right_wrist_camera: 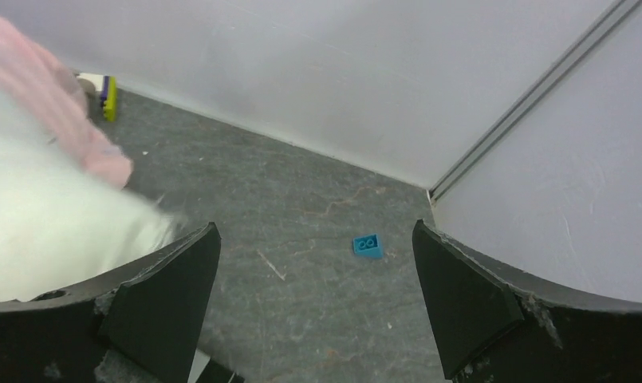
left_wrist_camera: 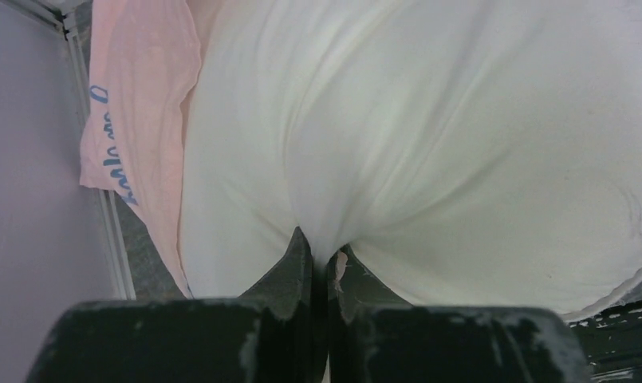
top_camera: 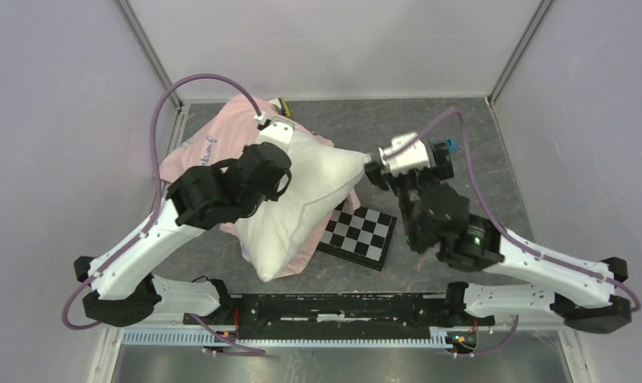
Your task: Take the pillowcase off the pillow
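I should move my left gripper to the left in the top view, toward the lettered pillowcase (top_camera: pixel 222 132), and let go of the pinch, because most of the white pillow (top_camera: pixel 309 195) is already bare.
The white pillow (top_camera: pixel 309 195) lies tilted across the table's left middle. The pink pillowcase (top_camera: pixel 210 144) is bunched behind its far left end, and a strip shows under its near edge. My left gripper (top_camera: pixel 273 169) is on the pillow's top; in the left wrist view the gripper (left_wrist_camera: pixel 321 243) is shut on a pinch of the white pillow (left_wrist_camera: pixel 421 120), with the lettered pillowcase (left_wrist_camera: pixel 134 104) to the left. My right gripper (top_camera: pixel 375 171) is open and empty beside the pillow's right corner; in its view (right_wrist_camera: pixel 315 226) the pillow (right_wrist_camera: pixel 46 231) and pillowcase (right_wrist_camera: pixel 62 136) are at the left.
A black-and-white checkered board (top_camera: pixel 357 231) lies against the pillow's near right side. A small blue brick (top_camera: pixel 453 146) lies on the grey floor near the right wall, also in the right wrist view (right_wrist_camera: pixel 368 245). A yellow and blue item (top_camera: pixel 283 104) sits at the back wall.
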